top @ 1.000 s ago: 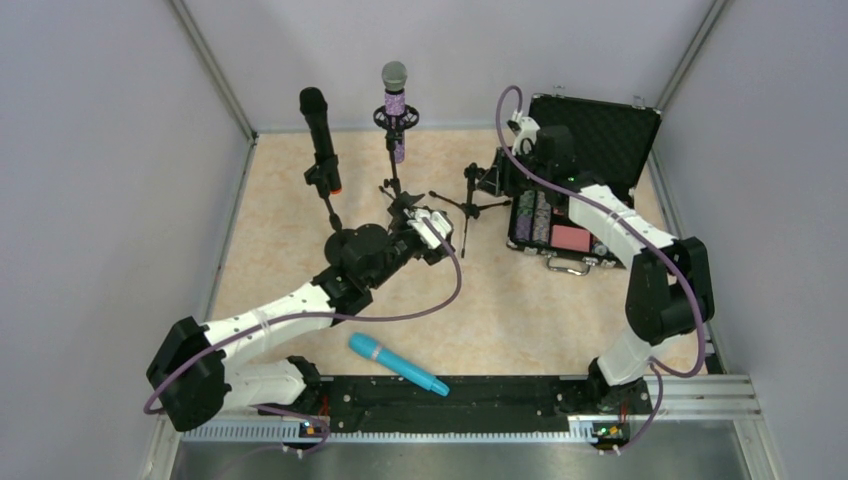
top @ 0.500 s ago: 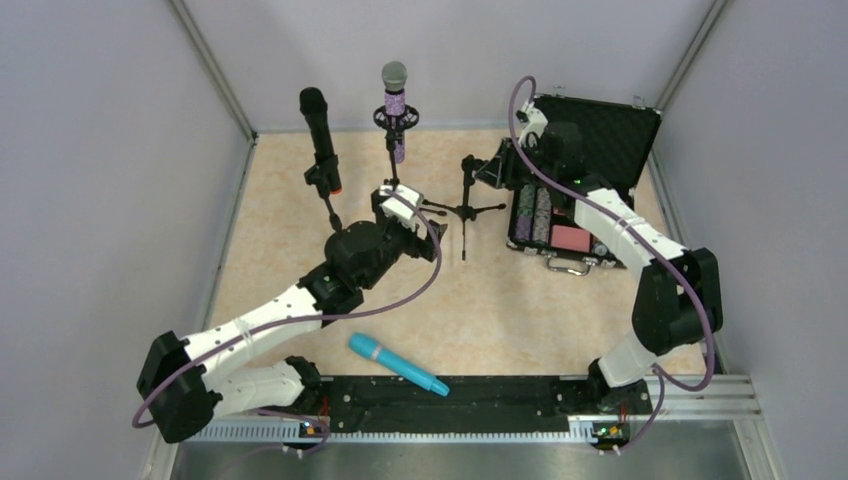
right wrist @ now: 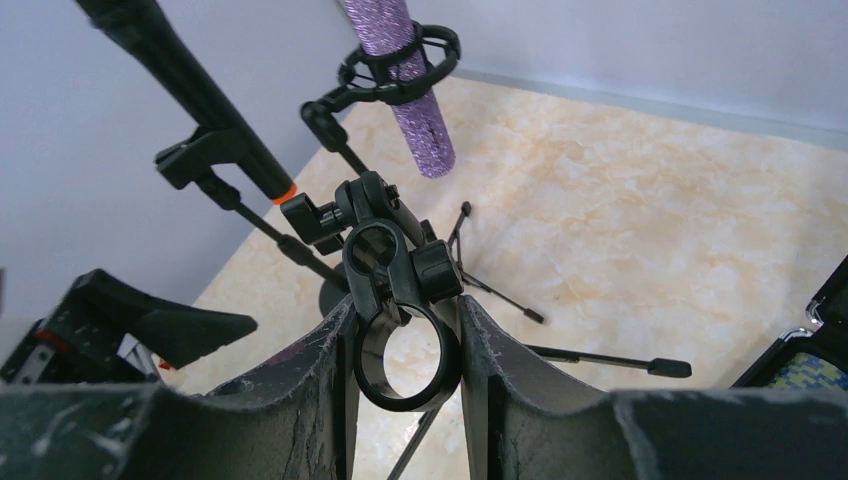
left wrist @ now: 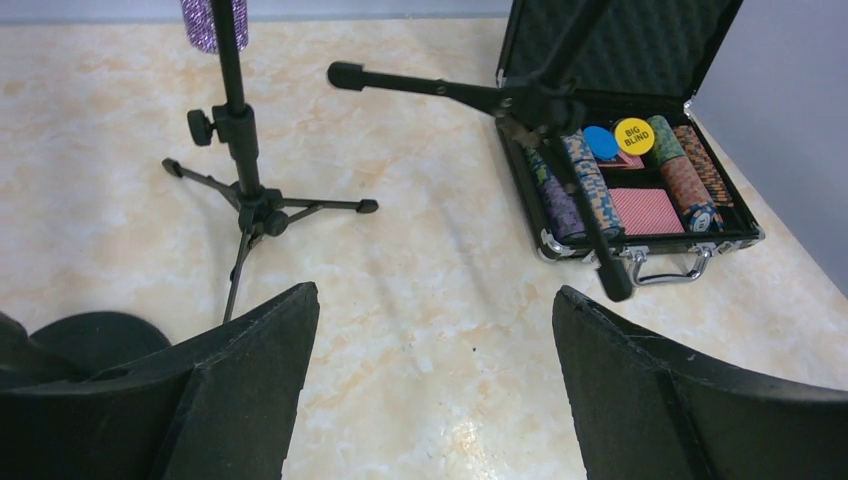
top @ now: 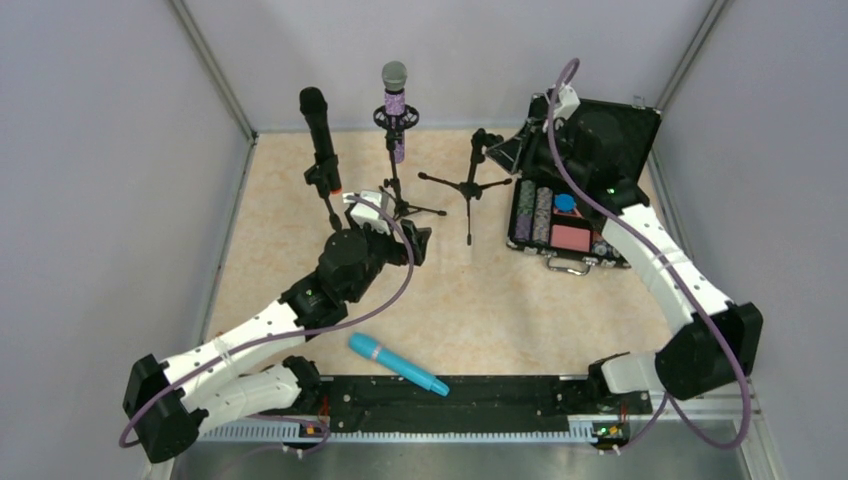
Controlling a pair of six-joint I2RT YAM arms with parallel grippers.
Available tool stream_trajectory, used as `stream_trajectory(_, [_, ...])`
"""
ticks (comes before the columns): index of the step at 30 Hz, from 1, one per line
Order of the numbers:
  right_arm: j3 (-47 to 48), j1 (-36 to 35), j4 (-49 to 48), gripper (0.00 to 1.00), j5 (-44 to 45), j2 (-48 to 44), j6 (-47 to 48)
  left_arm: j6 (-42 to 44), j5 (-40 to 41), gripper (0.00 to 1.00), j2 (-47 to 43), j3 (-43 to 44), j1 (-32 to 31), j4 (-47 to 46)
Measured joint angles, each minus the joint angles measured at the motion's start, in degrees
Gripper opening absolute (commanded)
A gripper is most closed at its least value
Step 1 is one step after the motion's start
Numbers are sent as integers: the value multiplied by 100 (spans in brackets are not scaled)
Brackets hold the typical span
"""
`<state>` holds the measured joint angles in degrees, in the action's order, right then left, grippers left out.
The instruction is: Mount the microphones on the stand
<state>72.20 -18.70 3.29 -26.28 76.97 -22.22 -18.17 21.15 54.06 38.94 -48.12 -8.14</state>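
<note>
Bare table beyond the cyan microphone lies below and farther back, so the robot's right gripper next needs to carry the empty stand back and down to release its clip point(right wrist: 400, 350).
The cyan microphone point(top: 398, 364) lies flat near the table's front edge. The black microphone point(top: 320, 125) point(right wrist: 215, 110), with an orange end ring, is clipped in a round-base stand. In a tripod stand sits the purple glitter microphone point(top: 395, 105) point(right wrist: 400, 80). My right gripper point(top: 497, 150) point(right wrist: 400, 310) is shut on the ring clip point(right wrist: 400, 350) of a third, empty tripod stand point(top: 468, 190) point(left wrist: 545, 100). My left gripper point(top: 412, 243) point(left wrist: 435, 300) hangs open over bare table, between the purple microphone's tripod point(left wrist: 250, 200) and the empty stand.
An open black case point(top: 585, 205) point(left wrist: 620, 170) with poker chips stands at the back right, just beside the empty stand's legs. Grey walls close the table on three sides. A black rail point(top: 450, 395) runs along the near edge.
My right arm has swung toward the back, carrying the empty stand's clip up and away from the arms. My left gripper has moved left, staying open.
</note>
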Motion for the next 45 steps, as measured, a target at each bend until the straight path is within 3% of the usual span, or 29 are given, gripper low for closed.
stream_trajectory(8, [-800, 0, -85, 0, -313, -901, -197, -577, 385, 91, -345, -188, 0, 378])
stream_trajectory(14, [-1473, -188, 59, 0, -570, -909, -173, -979, 531, 91, -551, -313, 0, 664])
stream_trajectory(20, [-1775, -804, 142, 0, -656, -901, 221, -1718, 632, 93, -739, -365, 0, 1314])
stream_trajectory(32, [-2922, -1056, -758, 0, -721, -901, 730, -2944, 424, 93, -1056, -831, 0, 2310])
stream_trajectory(37, [-3126, -1069, -1071, 16, -726, -964, 785, -3178, 319, 94, -1224, -833, 0, 2660])
stream_trajectory(40, [-3139, -1069, -1099, 43, -723, -970, 822, -3274, 284, 94, -1252, -828, 0, 2857])
stream_trajectory(42, [-3139, -1069, -1093, 55, -719, -973, 839, -3320, 243, 94, -1259, -822, 0, 3012])
stream_trajectory(45, [-3139, -1073, -1038, 64, -625, -986, 927, -3429, 173, 94, -1259, -796, 0, 3189])
